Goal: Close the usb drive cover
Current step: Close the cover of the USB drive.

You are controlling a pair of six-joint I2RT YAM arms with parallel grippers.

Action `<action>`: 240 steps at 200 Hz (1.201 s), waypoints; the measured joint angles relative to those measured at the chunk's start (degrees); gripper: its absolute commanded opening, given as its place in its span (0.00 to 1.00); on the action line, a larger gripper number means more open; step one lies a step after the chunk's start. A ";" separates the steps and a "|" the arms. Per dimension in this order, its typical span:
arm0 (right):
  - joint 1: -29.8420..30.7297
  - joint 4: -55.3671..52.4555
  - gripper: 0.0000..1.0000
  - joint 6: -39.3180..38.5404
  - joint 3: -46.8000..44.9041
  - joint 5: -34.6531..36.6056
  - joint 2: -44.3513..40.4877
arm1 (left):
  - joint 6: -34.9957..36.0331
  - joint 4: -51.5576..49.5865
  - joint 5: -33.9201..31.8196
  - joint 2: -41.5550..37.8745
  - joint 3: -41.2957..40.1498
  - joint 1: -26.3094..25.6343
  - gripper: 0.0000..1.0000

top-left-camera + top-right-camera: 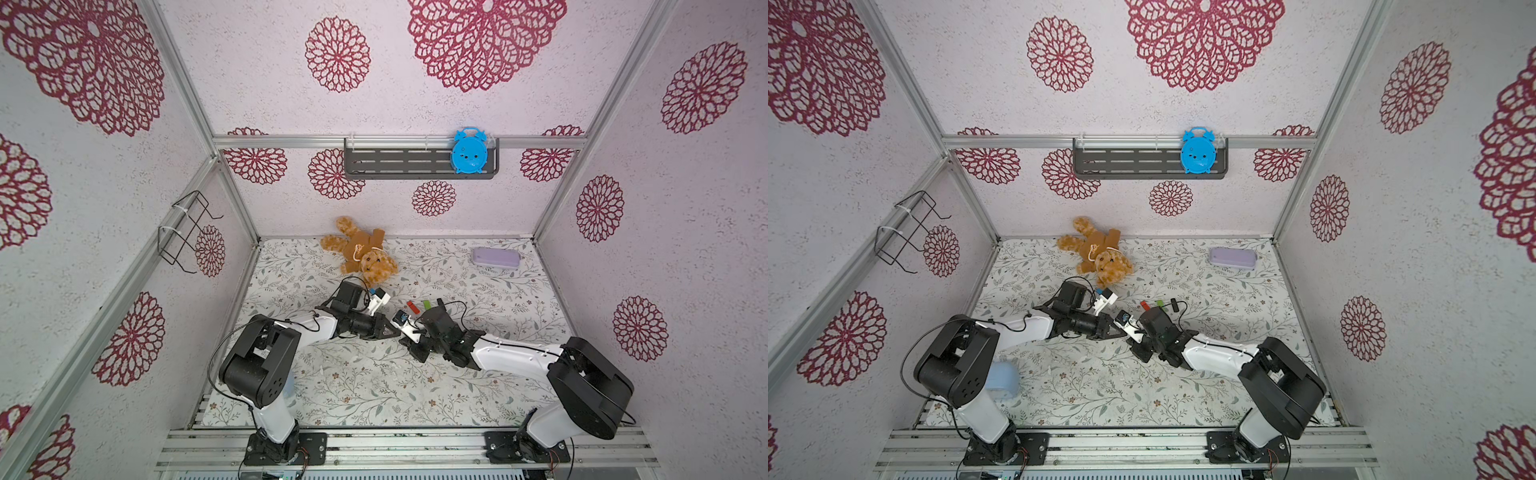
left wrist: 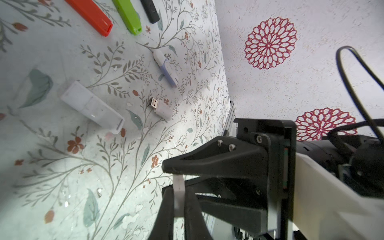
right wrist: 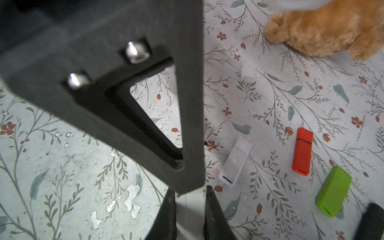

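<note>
The right gripper moves away from the left gripper next, lowers to the tabletop [image 1: 1192,325] beside the white-and-purple drive and releases the white part, since that spot lies bare.
My two grippers meet tip to tip above the middle of the floral table. In the left wrist view my left gripper [image 2: 178,189] is shut on a thin white piece of the usb drive [image 2: 179,185], and the right arm's black finger [image 2: 207,158] crosses just above it. In the right wrist view my right gripper [image 3: 190,193] is shut on a wider white part of the usb drive [image 3: 190,212], partly hidden by the left arm's finger [image 3: 187,104]. I cannot tell which part is the cover. In both top views the grippers [image 1: 397,330] [image 1: 1124,328] hide the drive.
Loose drives lie on the table: red [image 3: 302,151], green [image 3: 333,191], black [image 2: 150,10], white [image 3: 235,161], white-and-purple [image 2: 166,68], and a small uncapped one [image 2: 161,108]. A white cap [image 3: 248,71] lies near the teddy bear [image 1: 361,253]. A purple case [image 1: 496,257] sits at the back right.
</note>
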 measured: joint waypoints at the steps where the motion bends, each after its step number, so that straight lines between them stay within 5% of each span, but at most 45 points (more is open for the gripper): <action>1: 0.00 -0.04 0.00 0.00 0.04 0.00 0.00 | -0.07 0.07 0.00 0.00 0.00 0.00 0.00; 52: -0.31 -1.22 0.00 -2.38 0.28 2.71 -2.99 | -0.83 -1.05 -0.66 -1.92 2.12 0.07 0.07; 99: -0.02 0.81 0.00 -4.81 -0.09 5.70 -13.94 | -2.43 -3.98 -2.51 -9.64 8.02 0.26 0.53; 141: -1.68 -0.11 0.00 -3.82 -4.42 9.53 -18.64 | -4.02 -2.99 -5.18 -13.38 9.73 1.42 0.67; 240: -23.63 -25.16 0.00 16.87 8.22 12.48 2.86 | 2.91 -7.74 -31.32 -27.96 2.78 2.19 0.89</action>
